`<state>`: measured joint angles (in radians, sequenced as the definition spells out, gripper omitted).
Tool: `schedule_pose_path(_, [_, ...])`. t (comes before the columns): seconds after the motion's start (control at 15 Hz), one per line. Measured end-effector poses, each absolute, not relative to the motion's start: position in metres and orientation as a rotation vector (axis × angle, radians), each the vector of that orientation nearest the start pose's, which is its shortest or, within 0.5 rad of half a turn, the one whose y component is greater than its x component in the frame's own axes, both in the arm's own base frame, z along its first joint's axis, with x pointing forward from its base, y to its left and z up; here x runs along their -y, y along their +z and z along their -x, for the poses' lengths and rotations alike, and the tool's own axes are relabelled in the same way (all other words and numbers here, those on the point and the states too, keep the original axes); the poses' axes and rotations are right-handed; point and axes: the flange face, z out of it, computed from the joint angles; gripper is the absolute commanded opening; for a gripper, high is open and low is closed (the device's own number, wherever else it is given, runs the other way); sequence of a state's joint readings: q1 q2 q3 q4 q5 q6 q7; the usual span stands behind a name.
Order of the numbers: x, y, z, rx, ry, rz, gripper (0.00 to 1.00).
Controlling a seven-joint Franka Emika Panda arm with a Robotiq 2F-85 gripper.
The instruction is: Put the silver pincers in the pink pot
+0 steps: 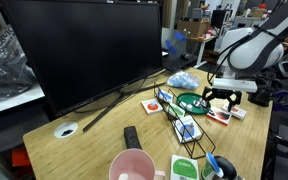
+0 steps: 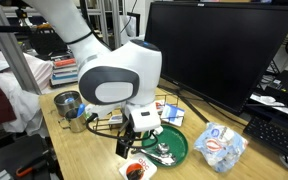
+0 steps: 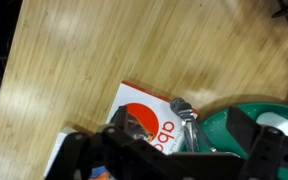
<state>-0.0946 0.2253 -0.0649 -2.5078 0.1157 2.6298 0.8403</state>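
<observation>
The rounded tip of the pincers sticks out past the dish's rim between the robot's open fingers, so the gripper will lower and shift toward the dish onto the pincers' narrow body.
The silver pincers lie with one end on the rim of the dark green dish and their rounded tip over a red-and-white card. They also show on the dish in an exterior view. My gripper is open, low over the pincers, with one finger on each side of them; it shows in both exterior views. The pink cup stands at the near table edge, far from the gripper, beside the smaller metal cup.
A black wire rack holding packets lies between the green dish and the cups. A large monitor stands at the back on its stand. A metal cup and a blue-white bag sit on either side of the dish.
</observation>
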Motion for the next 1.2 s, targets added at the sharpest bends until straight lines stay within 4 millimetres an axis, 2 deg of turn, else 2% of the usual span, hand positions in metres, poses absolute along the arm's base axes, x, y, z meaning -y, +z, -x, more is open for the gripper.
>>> schedule_pose_path(0.33, [0.097, 0.173, -0.465, -1.671, 0.167, 2.675, 1.00])
schedule_pose_path(0.53, [0.096, 0.163, -0.475, -1.657, 0.173, 2.692, 1.00])
schedule_pose_path(0.87, [0.094, 0.147, -0.480, -1.649, 0.200, 2.711, 0.99])
schedule_pose_path(1.13, [0.097, 0.146, -0.483, -1.654, 0.193, 2.711, 0.75])
schedule_pose_path(1.2, [0.097, 0.147, -0.484, -1.652, 0.189, 2.711, 0.73])
